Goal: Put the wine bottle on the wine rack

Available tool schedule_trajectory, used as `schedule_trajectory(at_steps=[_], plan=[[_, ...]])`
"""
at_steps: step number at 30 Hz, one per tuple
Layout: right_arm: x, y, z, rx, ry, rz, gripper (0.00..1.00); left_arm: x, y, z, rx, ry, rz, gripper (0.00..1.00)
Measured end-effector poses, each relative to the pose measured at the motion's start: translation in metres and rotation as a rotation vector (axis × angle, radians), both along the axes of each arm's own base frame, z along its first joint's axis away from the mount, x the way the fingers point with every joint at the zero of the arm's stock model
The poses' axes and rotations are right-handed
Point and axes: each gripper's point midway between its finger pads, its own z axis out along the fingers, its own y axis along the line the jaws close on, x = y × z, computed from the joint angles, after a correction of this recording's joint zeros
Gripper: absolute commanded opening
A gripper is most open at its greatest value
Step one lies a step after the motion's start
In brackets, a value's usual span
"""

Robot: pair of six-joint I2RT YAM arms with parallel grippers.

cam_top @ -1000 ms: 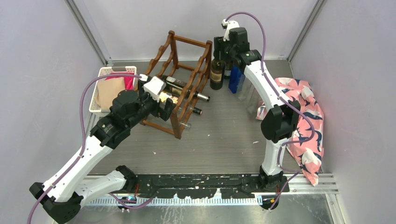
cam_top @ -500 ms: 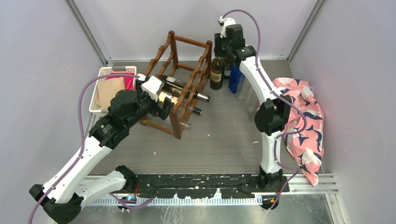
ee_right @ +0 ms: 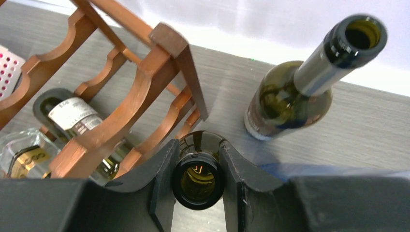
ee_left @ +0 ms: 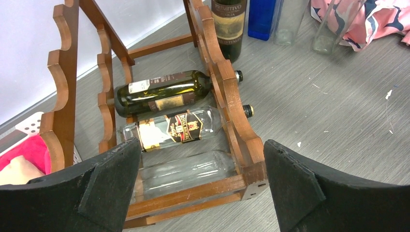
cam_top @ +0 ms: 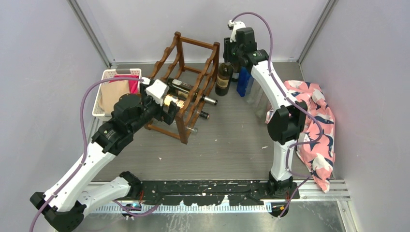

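Observation:
The bottle moves back in my right gripper next and goes onto the bare tabletop by the glass vessels, as that spot lies toward my base from the gripper.
The wine bottle [cam_top: 223, 77], dark glass with a tan label, stands upright on the table just right of the wine rack [cam_top: 196, 42]. My right gripper [cam_top: 231, 50] is above it and shut on its neck; in the right wrist view the open bottle mouth [ee_right: 198, 181] sits squeezed between the two fingers of that gripper [ee_right: 199, 145]. The reddish-brown rack [ee_left: 232, 106] holds three bottles lying flat: a dark green one [ee_left: 164, 92], a clear labelled one [ee_left: 179, 128] and a clear plain one [ee_left: 183, 169]. My left gripper [ee_left: 200, 150] hangs open at the rack's near end, holding nothing.
A second dark bottle [ee_right: 290, 96] stands behind the gripped one. A blue bottle [cam_top: 244, 82] and clear glass vessels [ee_left: 329, 29] stand to its right. A pink patterned cloth [cam_top: 314, 125] lies at the right. At the far left sits a white basket [cam_top: 111, 92].
My right gripper's fingers have come together around the wine bottle's neck. The left arm has barely moved.

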Motion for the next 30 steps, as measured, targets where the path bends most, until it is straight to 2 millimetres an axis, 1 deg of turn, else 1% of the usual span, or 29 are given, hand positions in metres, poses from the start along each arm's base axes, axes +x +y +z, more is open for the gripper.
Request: schedule_trajectory(at_steps=[2, 6, 10, 16, 21, 23, 26, 30], plan=[[-0.01, 0.0, 0.0, -0.002, 0.015, 0.009, 0.01, 0.0, 0.0, -0.001, 0.0, 0.001, -0.001, 0.95], [-0.037, 0.002, -0.001, -0.01, 0.053, 0.038, 0.01, -0.001, -0.001, 0.001, -0.006, -0.006, -0.006, 0.95], [-0.064, 0.002, 0.004, -0.017, 0.063, 0.063, 0.01, -0.002, -0.001, 0.005, -0.02, -0.023, -0.014, 0.95], [-0.101, -0.009, 0.022, -0.019, 0.042, 0.072, 0.01, -0.002, -0.002, 0.007, -0.029, -0.034, -0.016, 0.95], [-0.126, -0.025, 0.033, -0.03, 0.015, 0.047, 0.01, -0.004, -0.004, 0.007, -0.031, -0.033, -0.031, 0.95], [-0.135, -0.031, 0.033, -0.04, 0.013, 0.035, 0.01, -0.005, -0.006, 0.006, -0.033, -0.031, -0.042, 0.95], [-0.148, -0.042, 0.026, -0.061, 0.021, 0.011, 0.01, -0.005, -0.007, 0.006, -0.035, -0.032, -0.051, 0.95], [-0.165, -0.058, 0.011, -0.098, 0.048, -0.03, 0.01, -0.006, -0.009, 0.006, -0.037, -0.032, -0.059, 0.95]])
